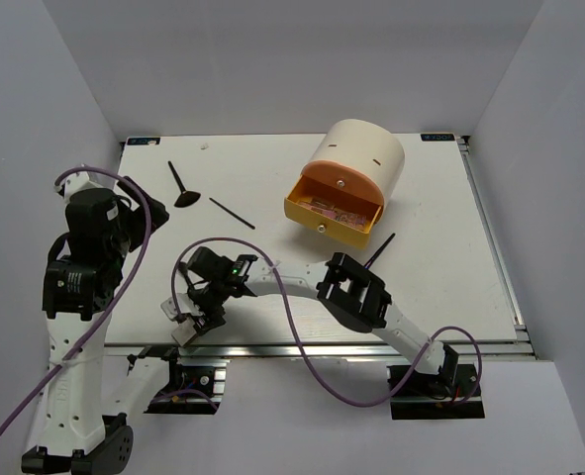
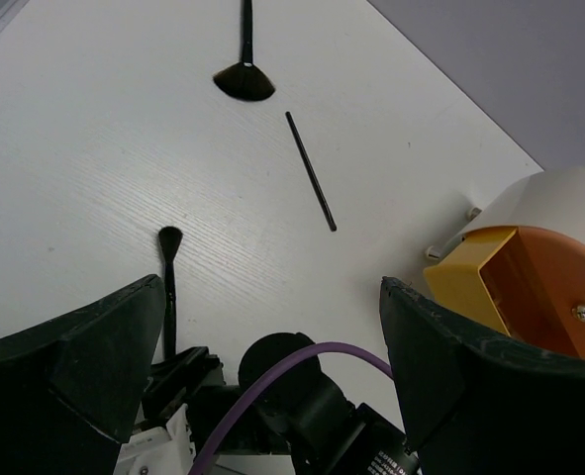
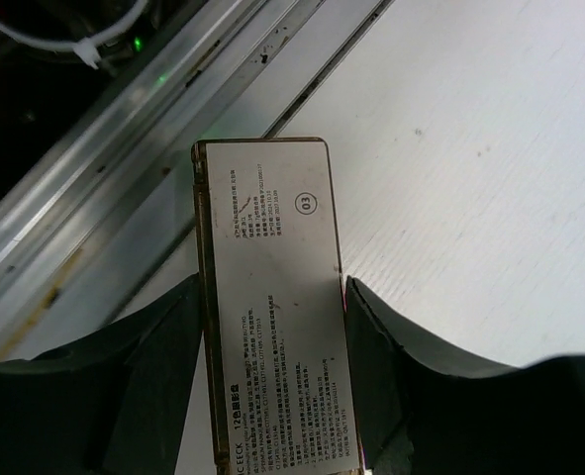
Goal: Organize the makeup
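The right gripper carries the compact up, outward, then down into the yellow drawer (image 1: 317,220) next and releases it there, since the drawer stands pulled open.
My right gripper (image 3: 272,297) is shut on the silvery-beige compact (image 3: 264,257), one finger on each long side, label side up. It is at the table's front left edge (image 1: 191,325), over the metal rail. My left gripper (image 2: 270,287) is open and empty, held high over the table's left side (image 1: 139,213). A black fan brush (image 1: 180,186), a thin black brush (image 1: 231,213) and a third brush (image 1: 379,252) lie on the table. Another round-headed brush (image 2: 168,287) lies near my right wrist. A pink palette (image 1: 332,211) lies in the open yellow drawer (image 1: 317,220).
The cream cylindrical drawer unit (image 1: 361,153) stands at the back centre-right, its yellow drawer pulled out toward me. My right arm (image 1: 356,292) stretches across the front of the table. A purple cable (image 1: 292,327) loops over it. The aluminium rail (image 3: 124,148) runs along the front edge.
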Controlling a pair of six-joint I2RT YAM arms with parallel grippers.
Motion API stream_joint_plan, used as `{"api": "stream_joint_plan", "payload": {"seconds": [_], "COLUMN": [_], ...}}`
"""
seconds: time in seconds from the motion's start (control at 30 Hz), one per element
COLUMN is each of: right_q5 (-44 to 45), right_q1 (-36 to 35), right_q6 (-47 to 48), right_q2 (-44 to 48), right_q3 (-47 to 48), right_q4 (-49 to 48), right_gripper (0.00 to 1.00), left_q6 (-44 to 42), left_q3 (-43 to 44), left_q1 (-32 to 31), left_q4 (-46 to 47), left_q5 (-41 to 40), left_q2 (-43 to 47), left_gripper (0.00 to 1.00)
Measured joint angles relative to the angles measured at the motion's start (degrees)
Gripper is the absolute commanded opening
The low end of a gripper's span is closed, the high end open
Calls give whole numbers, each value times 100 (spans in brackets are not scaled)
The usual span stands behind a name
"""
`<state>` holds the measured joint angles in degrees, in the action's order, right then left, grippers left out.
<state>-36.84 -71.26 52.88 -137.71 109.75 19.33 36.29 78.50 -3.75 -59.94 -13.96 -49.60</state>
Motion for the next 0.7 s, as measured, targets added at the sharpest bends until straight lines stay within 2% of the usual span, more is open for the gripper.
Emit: {"api": "stream_joint_plan", "payload": {"seconds": [0.07, 0.17, 0.3, 0.43, 0.53, 0.7], "right_q5": [-35, -37, -66, -44, 116, 715], "right_q1": [13, 79, 319, 898, 1482, 2573], "right_q6": [-328, -754, -1307, -1707, -1952, -2155], "right_q2": [192, 699, 1873, 3108, 3906, 4669], "right_q3": [-275, -835, -1755, -2413, -2804, -3047], "right_q4": [-192, -520, -1102, -1408, -1510, -1368], "right_gripper": [12, 10, 6, 5, 6, 6], "left_q6": [48, 105, 225, 393, 590, 1137], "left_q3": [2, 52, 138, 94, -295, -1620], "left_q1": [0, 0, 0, 0, 0, 0], "left_q4": [39, 170, 501, 850, 1222, 2094], "left_q5": [35, 125, 258, 328, 428, 1097], "left_q2": [17, 37, 94, 254, 518, 885], "left_gripper": [98, 98, 98, 98, 98, 98]}}
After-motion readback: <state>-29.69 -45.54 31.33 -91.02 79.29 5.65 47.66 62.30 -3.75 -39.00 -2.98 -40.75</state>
